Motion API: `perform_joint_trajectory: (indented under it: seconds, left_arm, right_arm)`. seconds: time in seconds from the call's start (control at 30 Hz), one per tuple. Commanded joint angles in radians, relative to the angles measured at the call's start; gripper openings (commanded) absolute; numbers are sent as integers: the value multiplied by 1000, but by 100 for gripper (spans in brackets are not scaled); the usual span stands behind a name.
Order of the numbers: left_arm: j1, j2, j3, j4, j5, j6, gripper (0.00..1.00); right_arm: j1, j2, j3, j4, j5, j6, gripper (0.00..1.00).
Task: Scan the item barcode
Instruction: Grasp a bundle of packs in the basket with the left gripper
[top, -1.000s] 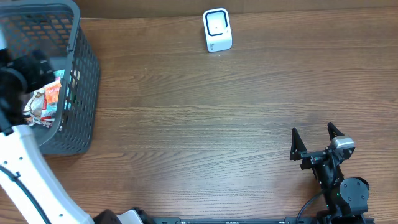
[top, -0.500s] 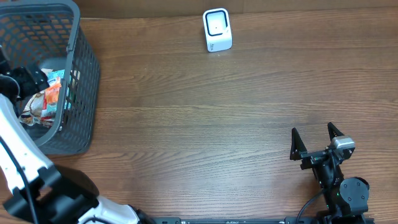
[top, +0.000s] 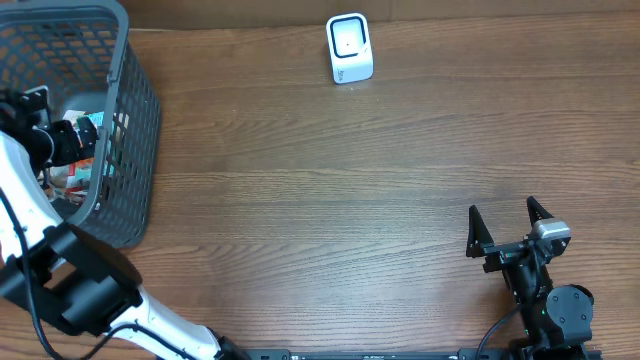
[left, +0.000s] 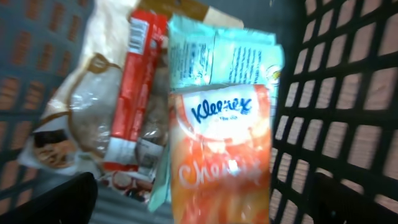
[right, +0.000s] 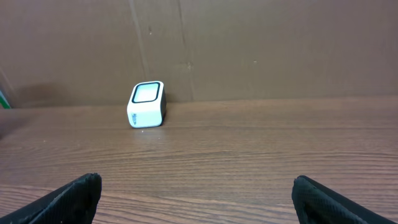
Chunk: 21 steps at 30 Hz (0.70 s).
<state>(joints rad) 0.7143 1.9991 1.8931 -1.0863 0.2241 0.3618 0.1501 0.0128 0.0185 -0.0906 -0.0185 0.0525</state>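
Note:
I will lower my left gripper deeper into the basket next and close it across the Kleenex label of the orange pack (left: 221, 143), since that pack is below the gripper's open fingers.
Several packaged items lie in the grey mesh basket (top: 132, 110). In the left wrist view they are an orange Kleenex pack (left: 221, 143), a teal pack (left: 224, 59), a red-striped wrapper (left: 140, 74) and a clear bag (left: 78, 118). My left gripper (top: 78, 138) is inside the basket, open, with the orange pack straddled by its jaws (left: 208, 202) and nothing held. The white scanner (top: 349, 48) stands at the table's far edge and also shows as a small white box, the scanner (right: 147, 104), in the right wrist view. My right gripper (top: 508, 228) rests open and empty at the near right.
The basket's mesh wall (left: 339, 93) stands close to the right of the left fingers. A brown cardboard backdrop (right: 249, 43) rises behind the scanner. Bare wooden table (top: 330, 200) lies between the basket and the right arm.
The left arm has shifted over the basket, and its gripper has moved down and a little right toward the packs. The right arm has not moved.

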Motion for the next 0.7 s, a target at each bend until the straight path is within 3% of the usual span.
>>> perform_joint_trajectory:
  seconds: [0.0,0.67]
  left_arm:
    - [-1,57,7,-5,29,52,100]
    - [-57,189,5,29,6,110,97]
  right_arm:
    - [-6,-10,-11,7,9,-1,100]
    - [-6,-10,-11,7,9,-1,100]
